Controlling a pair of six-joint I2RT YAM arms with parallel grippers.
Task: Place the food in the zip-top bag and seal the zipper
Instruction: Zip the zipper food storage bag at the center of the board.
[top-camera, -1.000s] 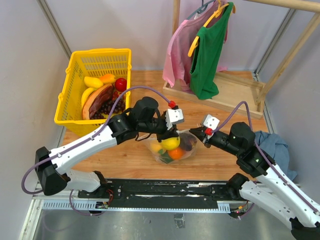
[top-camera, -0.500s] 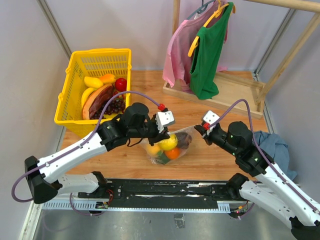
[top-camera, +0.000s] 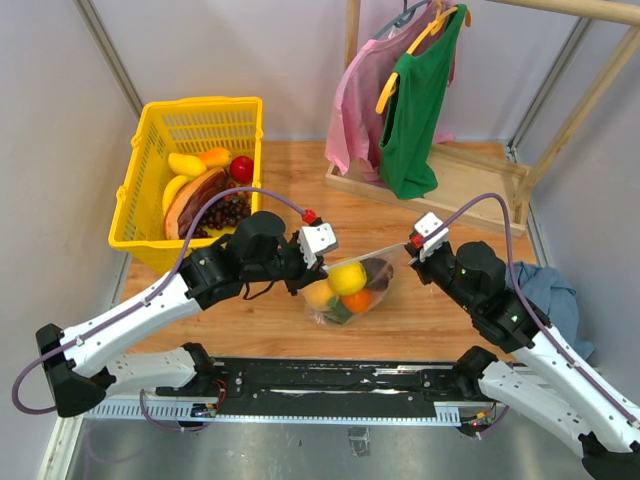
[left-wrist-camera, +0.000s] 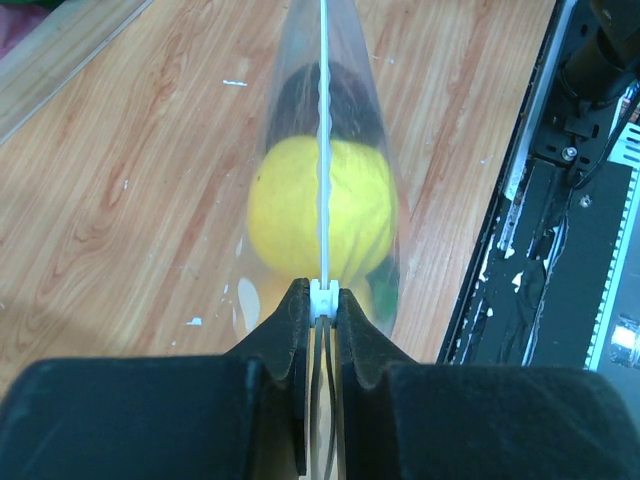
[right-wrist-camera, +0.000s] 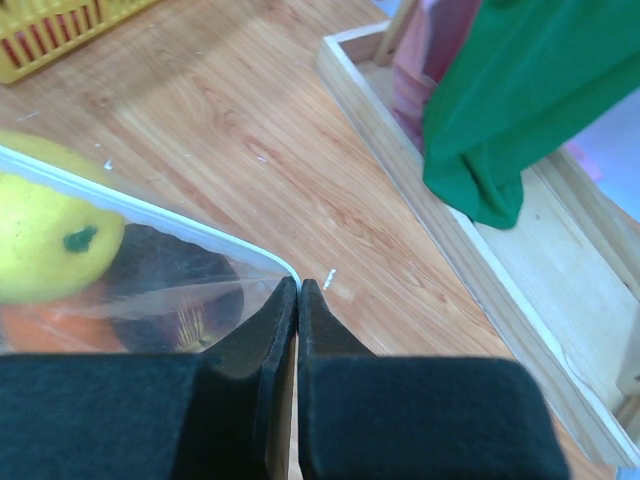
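Note:
I will lower my left gripper leftward in the top view and release the zipper on the table next, as the filled bag hangs above the table.
The zip-top bag (top-camera: 352, 292) hangs stretched between both grippers just above the wooden table, holding the food: a yellow lemon (top-camera: 347, 277), an orange (top-camera: 358, 299), green and dark purple pieces. My left gripper (top-camera: 318, 266) is shut on the left end of the zipper (top-camera: 368, 254). In the left wrist view the white zipper (left-wrist-camera: 322, 150) runs straight away from the left gripper (left-wrist-camera: 322, 296), over the lemon (left-wrist-camera: 320, 210). My right gripper (top-camera: 408, 250) is shut on the bag's right top corner. In the right wrist view the right gripper (right-wrist-camera: 299, 286) pinches the bag (right-wrist-camera: 170, 290) at its corner.
A yellow mesh basket (top-camera: 190, 112) with more toy fruit stands at the back left. A wooden rack base (top-camera: 470, 185) with pink and green clothes (top-camera: 415, 90) is at the back right. A blue cloth (top-camera: 550, 290) lies by the right arm. A black rail (top-camera: 340, 378) runs along the near edge.
My left gripper has slid left along the zipper, from above the lemon to the bag's left end. The right gripper shifted slightly back and right, pulling the top edge taut.

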